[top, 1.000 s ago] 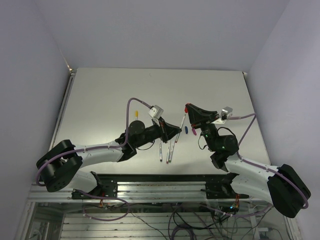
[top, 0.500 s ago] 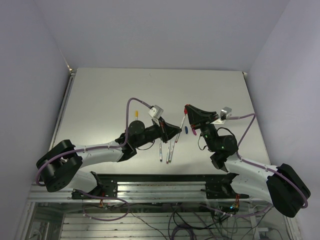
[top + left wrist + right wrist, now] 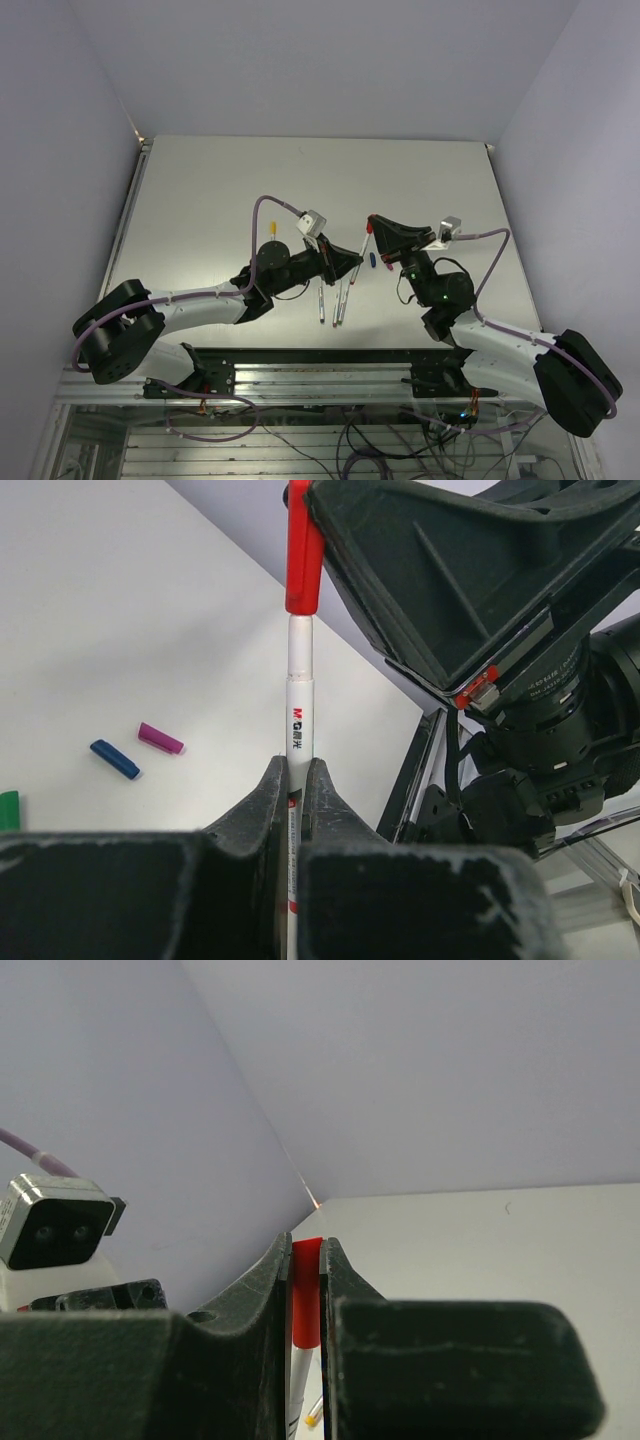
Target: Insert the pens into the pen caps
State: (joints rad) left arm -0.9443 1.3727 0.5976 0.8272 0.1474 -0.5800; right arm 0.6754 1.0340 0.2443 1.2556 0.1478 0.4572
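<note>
I will move my left gripper down and to the left in the top view to let go of the white pen, because the bare tabletop beside the yellow cap is below on that side.
My left gripper [image 3: 297, 770] is shut on a white pen [image 3: 300, 695] that points up and away from it. A red pen cap [image 3: 303, 560] sits on the pen's far end, in line with it. My right gripper [image 3: 306, 1260] is shut on that red cap [image 3: 306, 1300], and the pen's white barrel [image 3: 299, 1385] shows below it. In the top view both grippers meet above the table's middle: left gripper [image 3: 352, 262], right gripper [image 3: 371, 221]. A blue cap [image 3: 115, 759], a purple cap [image 3: 160, 738] and a green cap [image 3: 8, 808] lie on the table.
Other pens [image 3: 322, 298] [image 3: 341, 303] lie side by side on the table near the front edge, under the left arm. A yellow cap [image 3: 273, 229] lies left of the left wrist camera [image 3: 312, 222]. The blue cap [image 3: 372, 260] and purple cap [image 3: 385, 264] lie between the arms.
The right gripper with the red cap has crept slightly left and down toward the pen. The left arm and its pen have stayed put.
</note>
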